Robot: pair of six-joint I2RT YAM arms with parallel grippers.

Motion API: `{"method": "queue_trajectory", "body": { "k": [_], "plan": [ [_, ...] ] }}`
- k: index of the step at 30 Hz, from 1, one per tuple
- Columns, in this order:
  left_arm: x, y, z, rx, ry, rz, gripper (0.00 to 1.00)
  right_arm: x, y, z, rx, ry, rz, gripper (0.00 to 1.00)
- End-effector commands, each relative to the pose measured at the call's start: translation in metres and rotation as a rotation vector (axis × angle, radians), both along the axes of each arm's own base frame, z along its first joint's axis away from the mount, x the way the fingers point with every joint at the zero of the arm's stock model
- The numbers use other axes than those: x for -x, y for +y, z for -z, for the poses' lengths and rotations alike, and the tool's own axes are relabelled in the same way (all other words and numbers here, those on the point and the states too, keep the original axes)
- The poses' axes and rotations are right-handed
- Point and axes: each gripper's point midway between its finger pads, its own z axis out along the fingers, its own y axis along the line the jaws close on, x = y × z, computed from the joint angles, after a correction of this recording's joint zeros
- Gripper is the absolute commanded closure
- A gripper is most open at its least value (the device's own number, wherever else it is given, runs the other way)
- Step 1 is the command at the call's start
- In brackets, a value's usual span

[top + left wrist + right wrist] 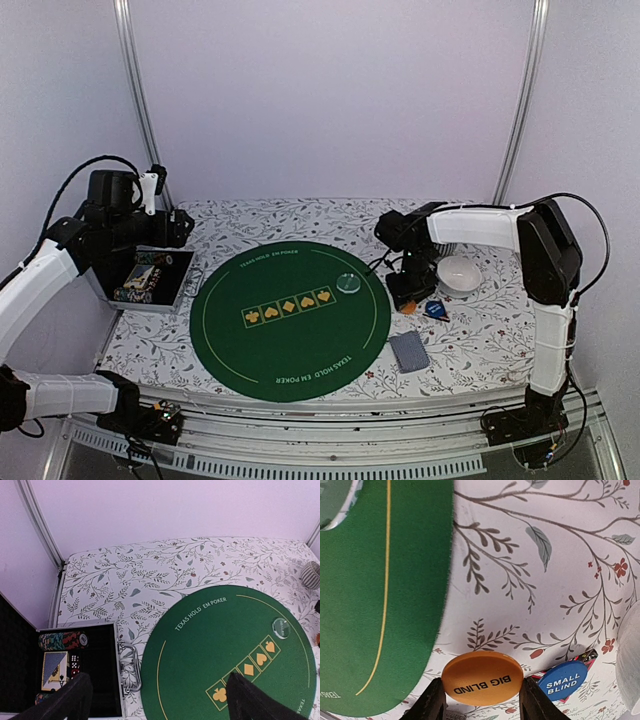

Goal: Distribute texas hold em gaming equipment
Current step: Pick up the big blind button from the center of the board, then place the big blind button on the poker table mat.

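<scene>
My right gripper is to move back next and over the bare near part of the green mat to release the orange button, since that part of the mat lies to the gripper's left in the top view.
My right gripper (481, 682) is shut on the orange "BIG BLIND" button (482, 677), which is pinched edge to edge just off the green mat's right rim (407, 309). The blue "SMALL BLIND" button (563, 680) lies right beside it on a red-black triangle marker (587, 656). A clear disc (348, 283) rests on the green poker mat (290, 340). A grey-blue-backed deck of cards (408, 351) lies on the cloth near the front right. My left gripper (160, 695) hangs open over the edge between the mat and the open case (150, 280), which holds striped chips (62, 640) and cards (54, 670).
A white bowl (459, 273) stands just right of my right gripper. A ribbed grey cup (311, 575) shows at the right edge of the left wrist view. The case's metal handle (129, 667) points toward the mat. Frame posts rise at both back corners.
</scene>
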Motion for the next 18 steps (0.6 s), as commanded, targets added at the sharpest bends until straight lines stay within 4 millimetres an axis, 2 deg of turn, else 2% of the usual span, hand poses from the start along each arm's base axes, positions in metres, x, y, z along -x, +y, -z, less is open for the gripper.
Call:
{"method": "queue_trajectory", "body": {
  "k": [1, 4, 6, 9, 14, 18],
  "plan": [
    [0.002, -0.003, -0.002, -0.008, -0.022, 0.013, 0.05, -0.001, 0.028, -0.028, -0.065, -0.05, -0.034, 0.59],
    [0.002, -0.004, -0.002, -0.007, -0.022, 0.016, 0.05, 0.007, 0.079, -0.034, -0.177, -0.049, -0.127, 0.6],
    [0.002, -0.004, -0.003, -0.007, -0.022, 0.016, 0.05, 0.02, 0.118, -0.03, -0.226, -0.033, -0.211, 0.6],
    [0.002, -0.004, -0.003, -0.008, -0.024, 0.015, 0.05, 0.032, 0.156, -0.027, -0.255, -0.022, -0.288, 0.6],
    [0.003, -0.003, -0.005, -0.009, -0.031, 0.013, 0.05, 0.061, 0.197, -0.007, -0.271, 0.042, -0.362, 0.61],
    [0.004, -0.003, -0.006, -0.01, -0.034, 0.015, 0.05, 0.085, 0.205, 0.001, -0.238, 0.078, -0.405, 0.61]
  ]
}}
